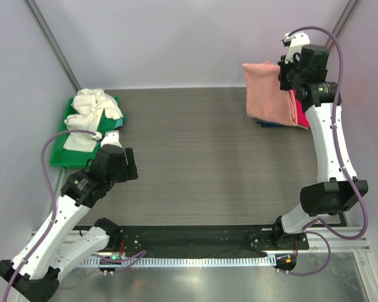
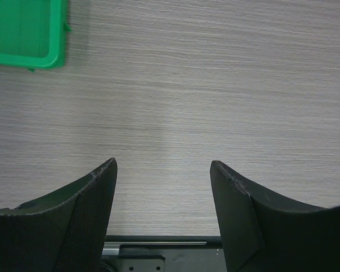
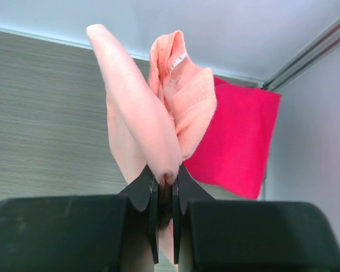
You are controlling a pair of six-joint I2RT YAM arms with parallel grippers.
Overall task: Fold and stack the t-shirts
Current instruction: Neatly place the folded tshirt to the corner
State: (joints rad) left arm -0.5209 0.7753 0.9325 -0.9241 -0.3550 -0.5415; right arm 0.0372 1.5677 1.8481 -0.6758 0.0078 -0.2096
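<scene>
The magenta-red t-shirt [image 1: 300, 114] [image 3: 239, 141] is below my right gripper and to its right in the top view. My right gripper needs to move that way next and go down to let go there.
My right gripper [image 1: 283, 69] is shut on the folded salmon-pink t-shirt [image 1: 268, 91] and holds it hanging above the stack at the far right; its jaws pinch a fold of the salmon-pink t-shirt [image 3: 158, 113]. Under it lies the magenta-red t-shirt [image 1: 300, 114], also in the right wrist view [image 3: 238, 141], on a dark blue t-shirt [image 1: 266, 124] whose edge just shows. The cream-white t-shirt [image 1: 94, 108] lies crumpled on the green tray [image 1: 64, 157] at the left. My left gripper [image 1: 116, 139] is open and empty over bare table, also in the left wrist view [image 2: 163, 165].
A corner of the green tray [image 2: 28, 34] shows at the top left of the left wrist view. Grey walls close in the table at the back and both sides. A black rail [image 1: 189, 242] runs along the near edge.
</scene>
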